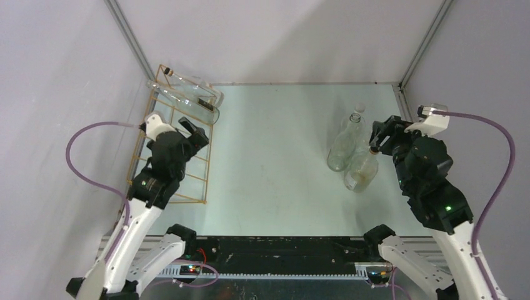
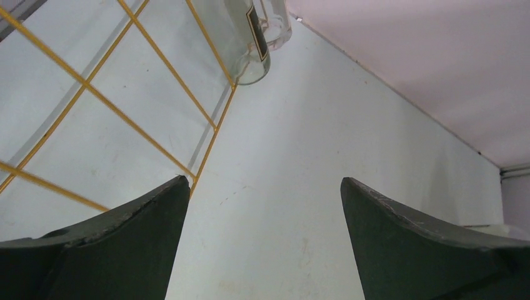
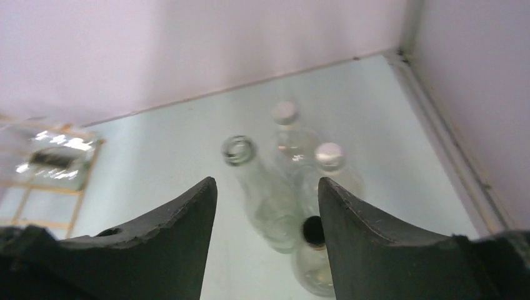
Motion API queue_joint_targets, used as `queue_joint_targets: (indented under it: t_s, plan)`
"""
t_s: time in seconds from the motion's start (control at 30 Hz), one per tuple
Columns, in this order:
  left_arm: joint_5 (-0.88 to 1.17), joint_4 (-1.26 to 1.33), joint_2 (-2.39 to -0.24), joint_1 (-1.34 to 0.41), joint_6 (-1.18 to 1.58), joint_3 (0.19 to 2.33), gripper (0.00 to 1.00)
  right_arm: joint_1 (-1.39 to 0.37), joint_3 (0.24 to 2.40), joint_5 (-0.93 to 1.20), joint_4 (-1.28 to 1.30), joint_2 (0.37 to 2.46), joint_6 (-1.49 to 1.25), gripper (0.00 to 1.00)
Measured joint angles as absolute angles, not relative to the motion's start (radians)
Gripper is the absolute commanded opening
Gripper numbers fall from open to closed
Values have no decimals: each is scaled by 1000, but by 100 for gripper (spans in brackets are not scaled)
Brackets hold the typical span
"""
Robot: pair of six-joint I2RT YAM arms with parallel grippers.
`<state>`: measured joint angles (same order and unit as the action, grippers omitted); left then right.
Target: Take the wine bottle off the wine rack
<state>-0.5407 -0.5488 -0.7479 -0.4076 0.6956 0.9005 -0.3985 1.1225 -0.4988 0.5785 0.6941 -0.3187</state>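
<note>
My left gripper moves outward and left in the top view next, onto the nearer bottle's neck (image 1: 156, 87), because that part is slimmer than the bottle's body.
The wine rack (image 1: 207, 181) is a gold wire frame lying along the table's left side. Two clear wine bottles lie on its far end; the nearer one (image 1: 201, 105) has a dark label. My left gripper (image 1: 195, 132) is open and empty, above the rack's middle, short of those bottles. In the left wrist view the rack's rungs (image 2: 214, 131) run up the left, and the labelled bottle's base (image 2: 250, 44) is at the top. My right gripper (image 1: 377, 139) is open and empty, above standing bottles on the right.
Several clear bottles (image 1: 342, 150) stand grouped at the right. In the right wrist view one is open-necked (image 3: 262, 194), two have light caps, and one has a dark stopper (image 3: 312, 231) by my right finger. Walls enclose the table on three sides.
</note>
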Motion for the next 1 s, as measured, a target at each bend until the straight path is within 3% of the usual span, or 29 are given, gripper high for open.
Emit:
queue_joint_targets:
  t_s: [0.5,0.8,1.0]
  plan:
    - [-179,-390,-1129,-84,628,1140,96,-1037,1206,-600,650,910,-365,65]
    - [-146,-307,-1358,33,628,1277,94,-1105,1161,-568,651,999,-415,68]
    - [-152,-260,-1498,65,628,1371,85,-1105,1160,-577,653,1003,-423,70]
